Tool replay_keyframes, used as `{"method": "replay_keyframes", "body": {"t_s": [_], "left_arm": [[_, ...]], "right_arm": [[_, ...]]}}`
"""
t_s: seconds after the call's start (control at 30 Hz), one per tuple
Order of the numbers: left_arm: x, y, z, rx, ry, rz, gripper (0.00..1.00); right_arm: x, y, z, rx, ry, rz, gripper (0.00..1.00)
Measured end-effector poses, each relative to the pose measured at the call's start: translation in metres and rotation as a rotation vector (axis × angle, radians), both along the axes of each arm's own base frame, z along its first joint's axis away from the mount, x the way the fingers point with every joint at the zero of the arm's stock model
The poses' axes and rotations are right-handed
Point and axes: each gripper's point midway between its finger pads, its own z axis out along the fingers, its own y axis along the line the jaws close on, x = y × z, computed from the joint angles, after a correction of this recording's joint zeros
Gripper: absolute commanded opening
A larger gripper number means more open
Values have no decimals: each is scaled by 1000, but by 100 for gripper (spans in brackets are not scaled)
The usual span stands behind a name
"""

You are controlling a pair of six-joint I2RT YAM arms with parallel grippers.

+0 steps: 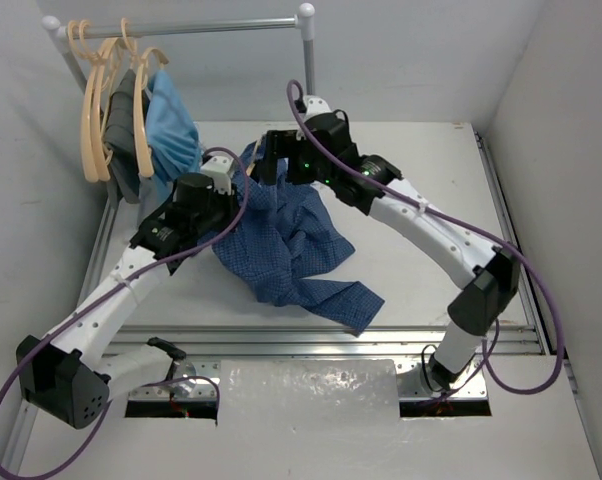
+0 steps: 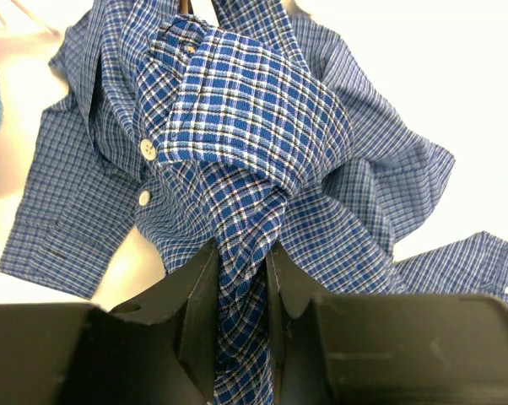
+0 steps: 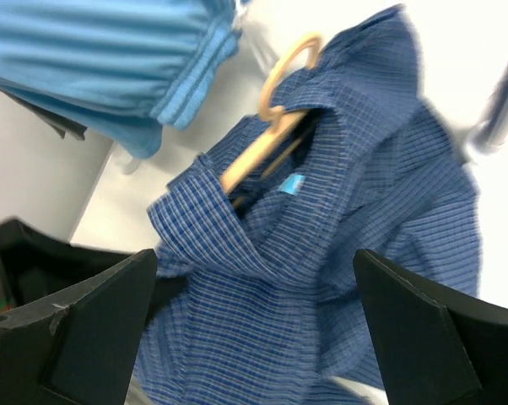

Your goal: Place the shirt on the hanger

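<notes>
I should raise my left gripper outward next. The bar's empty part (image 1: 239, 25) lies above and outward of it, so I should hang the hanger's hook there and release the shirt (image 1: 281, 245).
The dark blue checked shirt (image 1: 281, 245) lies crumpled mid-table, its upper part lifted. My left gripper (image 1: 239, 190) is shut on a bunched fold of the shirt (image 2: 237, 126); the left wrist view shows cloth pinched between the fingers at the left gripper (image 2: 241, 253). In the right wrist view a peach-tan hanger (image 3: 267, 143) sits inside the collar of the shirt (image 3: 321, 253), hook sticking out above. My right gripper (image 3: 254, 270) stands wide open just over the cloth, holding nothing. From the top, the right gripper (image 1: 264, 160) hovers at the shirt's far edge.
A rail (image 1: 211, 25) at the back left carries several spare hangers (image 1: 96, 110), a dark grey garment (image 1: 121, 120) and a light-blue garment (image 1: 171, 125), close to both grippers. Walls close in left, back and right. A shirt sleeve trails toward the table's front edge (image 1: 351, 305).
</notes>
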Motion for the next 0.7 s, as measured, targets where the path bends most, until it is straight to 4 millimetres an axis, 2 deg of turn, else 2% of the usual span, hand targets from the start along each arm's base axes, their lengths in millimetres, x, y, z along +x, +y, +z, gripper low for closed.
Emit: {"method": "replay_keyframes", "body": {"t_s": [0.13,0.27,0.37,0.47,0.57,0.7], "left_arm": [[6,0,19,-11,-42,5,0],[13,-1,39,-20,-98,6,0],[17,0,58,-23,-140,16,0],[21,1,86,-41,-198,25,0],[24,0,122,-72,-270,33,0],[25,1,161,-111,-349,42,0]], "right_arm": [[-7,-29,21,-5,-86,-20,99],[-9,-65,29,-1,-133,-79,99],[-2,-99,24,-14,-134,-160,99],[6,-128,14,-40,-123,-236,99],[10,-140,9,-59,-120,-273,99],[10,-143,10,-68,-130,-281,99]]}}
